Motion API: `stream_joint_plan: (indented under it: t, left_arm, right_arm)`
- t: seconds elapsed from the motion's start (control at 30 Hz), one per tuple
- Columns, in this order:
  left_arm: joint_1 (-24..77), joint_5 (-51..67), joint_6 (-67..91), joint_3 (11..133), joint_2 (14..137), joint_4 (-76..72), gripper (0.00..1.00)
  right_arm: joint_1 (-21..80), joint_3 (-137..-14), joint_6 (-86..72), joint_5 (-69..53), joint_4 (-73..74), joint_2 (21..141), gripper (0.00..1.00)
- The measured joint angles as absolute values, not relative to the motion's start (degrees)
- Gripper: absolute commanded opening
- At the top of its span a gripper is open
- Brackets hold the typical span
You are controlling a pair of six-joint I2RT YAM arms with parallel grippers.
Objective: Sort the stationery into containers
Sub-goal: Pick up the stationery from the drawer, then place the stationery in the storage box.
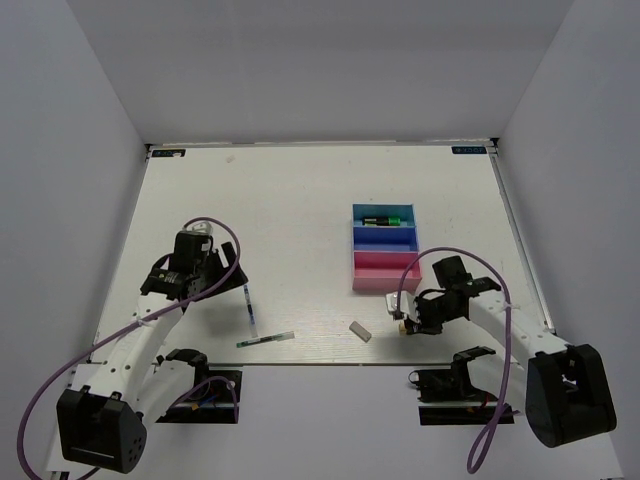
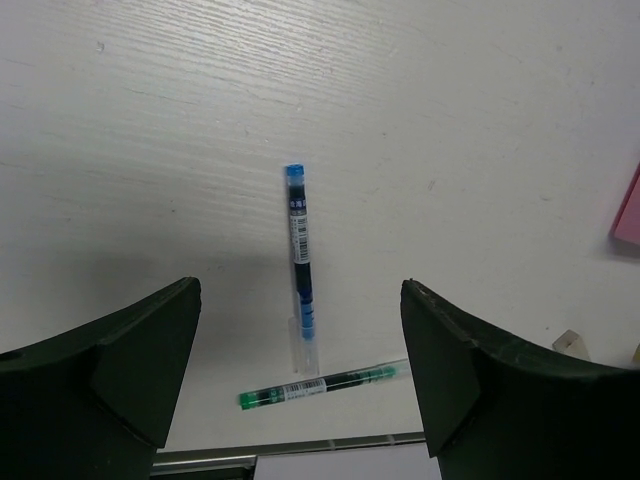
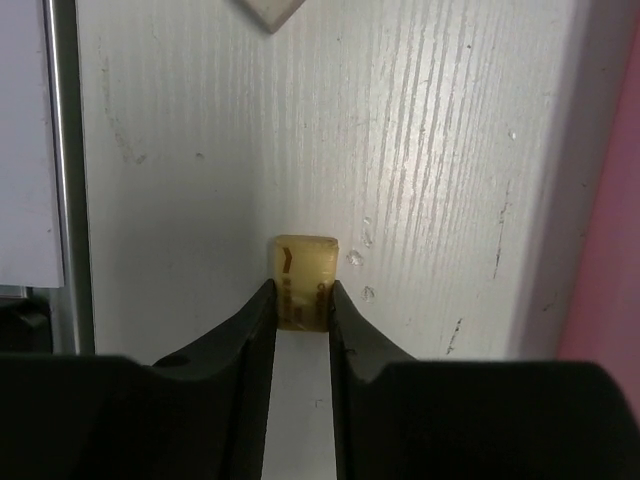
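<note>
I should lift the tan eraser (image 1: 402,328) up and outward past the pink tray with my right gripper. I should let go of it over the dark blue tray (image 1: 390,240), because that tray is empty.
My right gripper (image 3: 302,300) is shut on a tan eraser (image 3: 305,280), just in front of the pink tray (image 1: 385,270); in the top view the eraser (image 1: 402,328) shows at its tips. A grey eraser (image 1: 360,331) lies on the table to its left, its corner in the right wrist view (image 3: 273,12). The light blue tray (image 1: 385,212) holds a green-capped highlighter (image 1: 380,221); the dark blue tray (image 1: 385,240) sits between. My left gripper (image 2: 300,340) is open above a blue pen (image 2: 300,260) and a green pen (image 2: 320,385), also seen from above (image 1: 248,305) (image 1: 265,339).
The table's near edge (image 2: 290,445) runs just below the green pen. White walls enclose the table on three sides. The arm bases and purple cables (image 1: 490,400) sit at the near edge.
</note>
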State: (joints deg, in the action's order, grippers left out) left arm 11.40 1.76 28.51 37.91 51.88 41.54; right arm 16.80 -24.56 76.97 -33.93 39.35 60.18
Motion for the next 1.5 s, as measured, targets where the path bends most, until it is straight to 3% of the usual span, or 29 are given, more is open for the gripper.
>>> stream_joint_plan:
  t: [0.13, 0.27, 0.43, 0.57, 0.8, 1.1, 1.17, 1.27, 1.5]
  left_arm:
    - [11.4, 3.25, 28.36, 37.8, 51.88, 41.21, 0.9]
    - [11.4, 4.99, 27.88, 37.06, 51.64, 40.16, 0.88]
    - [11.49, 10.37, 26.3, 35.92, 51.24, 37.89, 0.78]
    - [11.9, 14.22, 24.99, 35.9, 51.27, 36.67, 0.73]
    - [12.12, 18.61, 24.01, 35.9, 52.38, 35.46, 0.71]
    - [12.12, 20.88, 23.79, 35.9, 53.01, 35.29, 0.71]
    - [12.12, 21.08, 23.77, 35.9, 53.1, 35.24, 0.71]
    - [12.12, 21.28, 23.77, 35.9, 53.15, 35.18, 0.71]
    - [12.16, 21.21, 23.53, 35.9, 54.08, 35.2, 0.67]
  right_arm:
    - [16.97, -26.39, 77.03, -34.98, 44.1, 59.61, 0.0]
    - [17.02, -36.27, 72.9, -40.4, 50.89, 59.51, 0.0]
    - [17.02, -49.8, 60.6, -43.46, 47.62, 59.57, 0.0]
    - [17.19, -51.22, 49.39, -34.83, 38.76, 60.53, 0.0]
    - [17.19, -51.22, 44.14, -19.07, 29.04, 67.79, 0.0]
    - [17.34, -52.38, 43.22, -12.23, 23.16, 76.2, 0.01]
    - [17.43, -52.75, 43.13, -11.88, 22.46, 77.71, 0.19]
    - [17.78, -53.12, 42.65, -11.11, 21.58, 79.59, 0.37]
    - [18.57, -54.15, 41.52, -9.39, 20.51, 81.06, 0.47]
